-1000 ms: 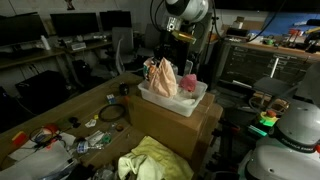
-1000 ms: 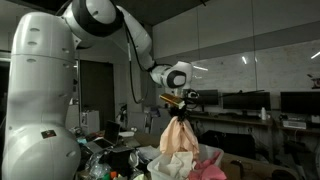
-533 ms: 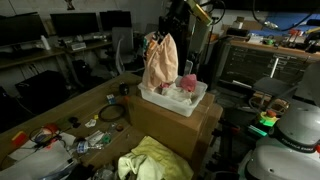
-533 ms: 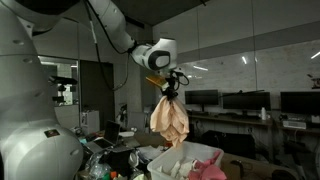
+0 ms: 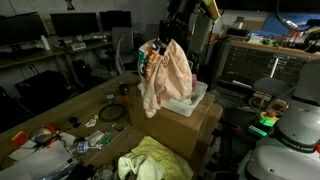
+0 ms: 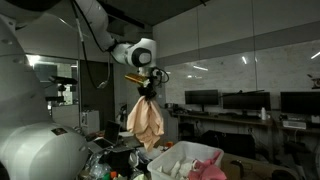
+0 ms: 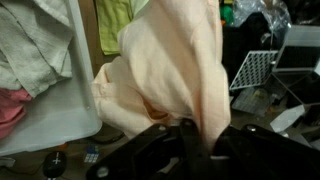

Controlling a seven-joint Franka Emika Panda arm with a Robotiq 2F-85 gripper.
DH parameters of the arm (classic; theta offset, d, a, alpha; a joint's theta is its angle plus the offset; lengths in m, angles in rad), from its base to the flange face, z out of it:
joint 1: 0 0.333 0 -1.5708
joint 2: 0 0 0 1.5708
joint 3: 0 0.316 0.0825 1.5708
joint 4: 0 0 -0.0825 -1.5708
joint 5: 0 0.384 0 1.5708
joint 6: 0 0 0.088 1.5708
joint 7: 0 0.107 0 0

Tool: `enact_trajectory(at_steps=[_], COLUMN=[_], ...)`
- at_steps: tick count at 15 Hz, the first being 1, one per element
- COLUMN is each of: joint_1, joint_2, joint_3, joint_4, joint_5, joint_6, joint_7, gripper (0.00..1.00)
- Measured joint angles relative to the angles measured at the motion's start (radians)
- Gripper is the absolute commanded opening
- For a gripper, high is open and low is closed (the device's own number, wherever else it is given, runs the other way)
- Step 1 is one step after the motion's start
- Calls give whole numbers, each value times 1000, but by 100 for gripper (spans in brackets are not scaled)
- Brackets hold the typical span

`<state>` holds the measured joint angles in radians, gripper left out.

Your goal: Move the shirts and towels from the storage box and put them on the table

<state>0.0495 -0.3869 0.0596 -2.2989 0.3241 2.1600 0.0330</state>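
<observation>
My gripper holds the peach cloth (image 5: 166,76). I will move it away from the box and down next, then open over the table by the yellow-green cloth.
My gripper (image 5: 166,40) is shut on a peach cloth (image 5: 166,76) that hangs from it in the air, beside and above the white storage box (image 5: 196,100). It also shows in the other exterior view, where the gripper (image 6: 146,89) holds the cloth (image 6: 148,122) to the left of the box (image 6: 186,160). In the wrist view the cloth (image 7: 172,60) hangs from between the gripper's (image 7: 192,138) fingers. The box (image 7: 55,112) still holds a pale cloth (image 7: 35,40) and a pink cloth (image 7: 10,105). A yellow-green cloth (image 5: 150,160) lies on the table.
The storage box stands on a cardboard box (image 5: 175,130). The wooden table (image 5: 60,110) carries cables, small tools and scraps (image 5: 50,138). Desks with monitors (image 5: 75,22) stand behind. An open laptop (image 7: 252,68) lies below in the wrist view.
The gripper has lifted the peach cloth up out of the storage box and carried it sideways, away from the box towards the table side.
</observation>
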Motion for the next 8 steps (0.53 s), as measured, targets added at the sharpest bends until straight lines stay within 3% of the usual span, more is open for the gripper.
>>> enact_trajectory(at_steps=[4,8], joint_1=[35,55], joint_2=[68,160], joint_3=[88,117], joint_4=[8,20], joint_5=[-83,-26], joint_6=[-12,133], joint_7=[94,205], gripper=[3,3])
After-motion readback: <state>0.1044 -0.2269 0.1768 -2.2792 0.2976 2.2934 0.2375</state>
